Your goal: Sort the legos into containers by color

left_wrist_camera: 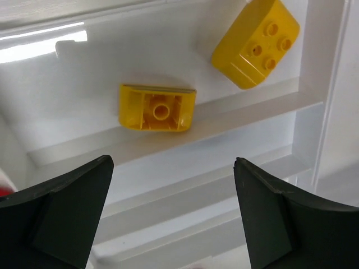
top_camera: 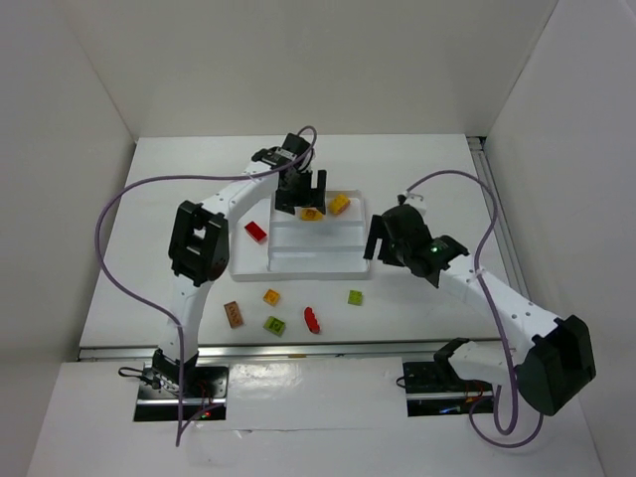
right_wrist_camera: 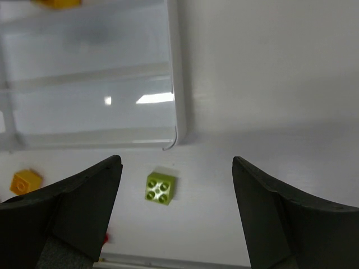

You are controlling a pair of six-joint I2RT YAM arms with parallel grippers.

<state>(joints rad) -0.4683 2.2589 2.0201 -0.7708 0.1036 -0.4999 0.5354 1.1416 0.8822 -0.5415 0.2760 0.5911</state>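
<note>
My right gripper draws its open fingers back and down around the lime green lego (top_camera: pixel 355 297) next, which lies below and back from it, clear of the tray (top_camera: pixel 298 268).
The white tray (top_camera: pixel 298 268) lies mid-table. Two yellow legos (top_camera: pixel 311 213) (top_camera: pixel 340 204) lie in its far narrow section. In the left wrist view one is upside down (left_wrist_camera: pixel 158 107) and one has its studs up (left_wrist_camera: pixel 255 42). A red lego (top_camera: pixel 256 232) lies in the tall left section. My left gripper (top_camera: pixel 300 194) hangs open and empty just above the yellow ones (left_wrist_camera: pixel 174 168). My right gripper (top_camera: pixel 379 243) is open and empty by the tray's right edge (right_wrist_camera: pixel 176 168). It is behind and to the right of a lime green lego (right_wrist_camera: pixel 160 188) on the table (top_camera: pixel 355 297).
In front of the tray lie a brown lego (top_camera: pixel 235 314), an orange one (top_camera: pixel 271 296), a second lime green one (top_camera: pixel 274 325) and a red one (top_camera: pixel 312 319). The orange one (right_wrist_camera: pixel 25 182) and the tray's corner (right_wrist_camera: pixel 178 84) show in the right wrist view.
</note>
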